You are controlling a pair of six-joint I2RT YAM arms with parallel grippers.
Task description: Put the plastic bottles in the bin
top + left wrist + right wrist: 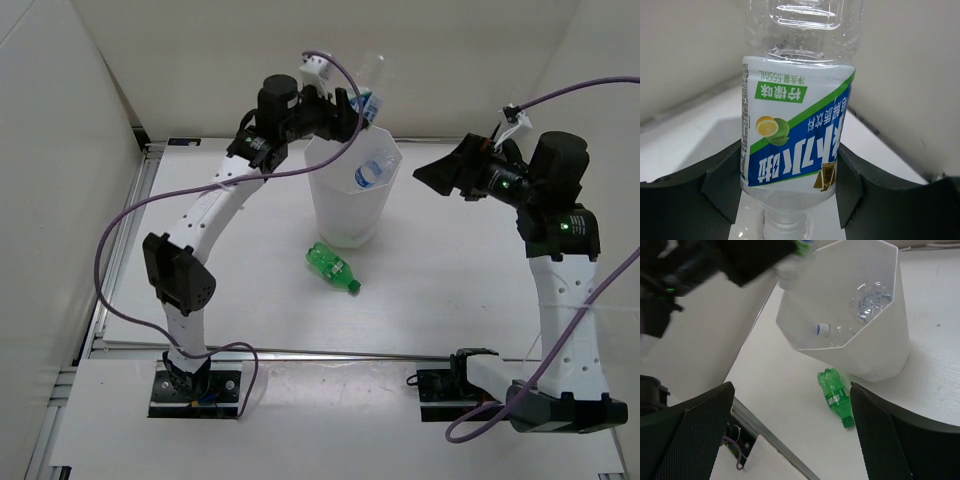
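Note:
My left gripper will go down toward the bin's opening [352,154] and let go of the clear bottle with the blue-and-white label there, as it still hangs cap down near the bin's far rim.
The white many-sided bin [352,200] stands at the table's middle back and also shows in the right wrist view [875,355]. A clear bottle with a blue cap [827,330] lies inside it. My left gripper [362,105] is shut on a clear bottle with a blue-and-white label [795,135], held cap down over the bin's far rim. A bright green bottle [333,267] lies on the table just in front of the bin and shows in the right wrist view [836,397]. My right gripper [435,172] is open and empty, raised to the right of the bin.
White walls close the table at the left, back and right. A metal rail [300,352] runs along the table's near edge. Purple cables [120,230] loop off both arms.

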